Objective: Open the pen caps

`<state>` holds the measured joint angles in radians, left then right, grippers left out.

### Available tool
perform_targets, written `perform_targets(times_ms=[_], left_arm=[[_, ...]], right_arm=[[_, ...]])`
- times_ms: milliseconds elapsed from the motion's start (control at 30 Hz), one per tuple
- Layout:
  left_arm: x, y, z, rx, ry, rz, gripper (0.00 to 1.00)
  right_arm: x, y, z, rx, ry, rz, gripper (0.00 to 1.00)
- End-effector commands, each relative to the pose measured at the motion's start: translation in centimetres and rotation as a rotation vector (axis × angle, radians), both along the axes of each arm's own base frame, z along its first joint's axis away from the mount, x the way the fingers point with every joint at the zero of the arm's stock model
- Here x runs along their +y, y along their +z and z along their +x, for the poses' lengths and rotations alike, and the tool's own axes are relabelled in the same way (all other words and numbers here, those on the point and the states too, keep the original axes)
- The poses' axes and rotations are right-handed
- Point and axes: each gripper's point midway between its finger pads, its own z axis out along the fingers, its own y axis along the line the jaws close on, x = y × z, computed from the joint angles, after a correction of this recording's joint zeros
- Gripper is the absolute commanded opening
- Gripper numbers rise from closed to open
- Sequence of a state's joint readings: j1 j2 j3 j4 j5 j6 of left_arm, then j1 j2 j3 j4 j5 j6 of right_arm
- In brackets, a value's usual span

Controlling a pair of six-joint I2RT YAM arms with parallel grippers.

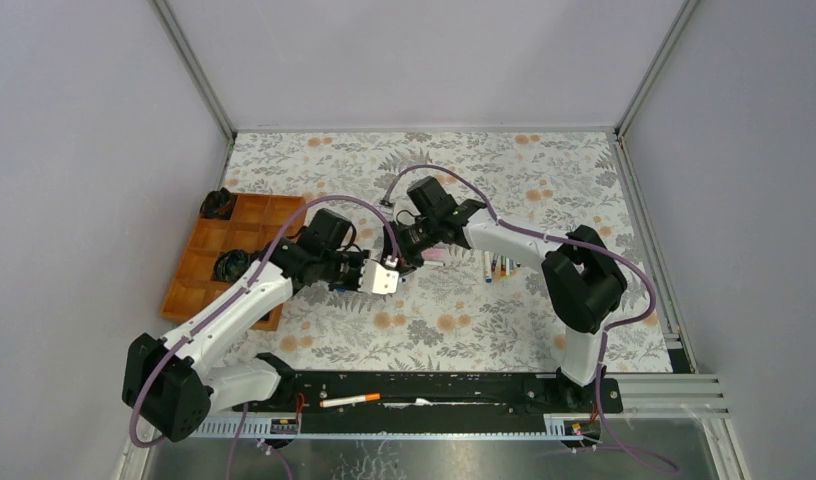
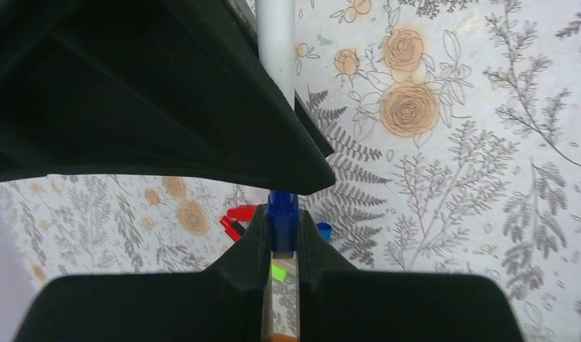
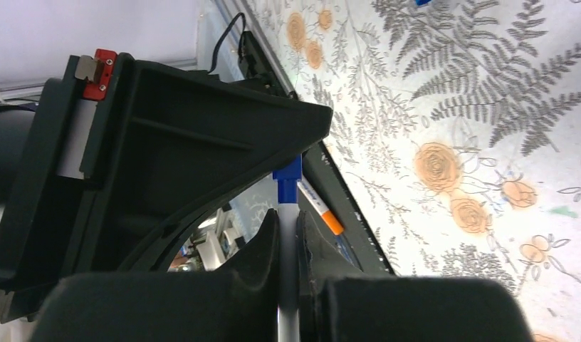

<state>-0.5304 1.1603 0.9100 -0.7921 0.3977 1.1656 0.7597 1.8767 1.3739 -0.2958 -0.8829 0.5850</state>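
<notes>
Loose caps lie below. My left gripper should move away from the right gripper toward the orange tray, then down, before it lets go of the blue cap (image 2: 283,217).
My two grippers meet over the middle of the table. My left gripper (image 1: 391,274) (image 2: 282,235) is shut on the blue cap (image 2: 283,217) of a white-barrelled pen (image 2: 275,50). My right gripper (image 1: 414,254) (image 3: 288,229) is shut on that pen's white barrel (image 3: 288,278); the blue cap (image 3: 288,182) sticks out beyond its fingers. The cap still sits on the barrel. Loose caps lie on the cloth below: red (image 2: 239,214), blue (image 2: 324,230), green (image 2: 279,271). A bunch of pens (image 1: 499,266) lies right of the grippers.
An orange compartment tray (image 1: 199,270) stands at the left with dark items in it. A pen with an orange end (image 1: 350,400) (image 3: 320,208) lies on the black rail at the near edge. A pink item (image 1: 434,256) lies by the right gripper.
</notes>
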Motion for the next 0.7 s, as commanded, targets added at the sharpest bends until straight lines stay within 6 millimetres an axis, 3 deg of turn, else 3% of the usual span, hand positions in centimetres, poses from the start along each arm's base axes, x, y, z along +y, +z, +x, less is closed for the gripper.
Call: perform_targets(times_ms=[0,233,333,533,667], left_arm=[[6.0,-2.3,3.2,-0.145,0.115,0.272,0.00],[7.3,-2.6,4.5,-0.131,0.160,0.269,0.00],[7.1,-3.0,4.5,-0.112,0.169,0.243,0.00],[4.7,-5.7,2.7,0.068,0.185,0.130,0.00],[4.5,-8.0,2.9,0.123,0.237,0.130,0.00]], right_arm=[[-4.0,0.4,-1.9,0.045,0.002,-0.048,0.00],[-6.7,-0.7,-2.1,0.037,-0.040,-0.079,0.00],[-7.8,-1.3,-1.3,-0.008,-0.070,-0.122,0.00],[-12.6,-3.4,5.0,-0.252,-0.347,-0.368,0.00],[-16.4,-4.5,8.4,-0.399,-0.557,-0.525,0.00]])
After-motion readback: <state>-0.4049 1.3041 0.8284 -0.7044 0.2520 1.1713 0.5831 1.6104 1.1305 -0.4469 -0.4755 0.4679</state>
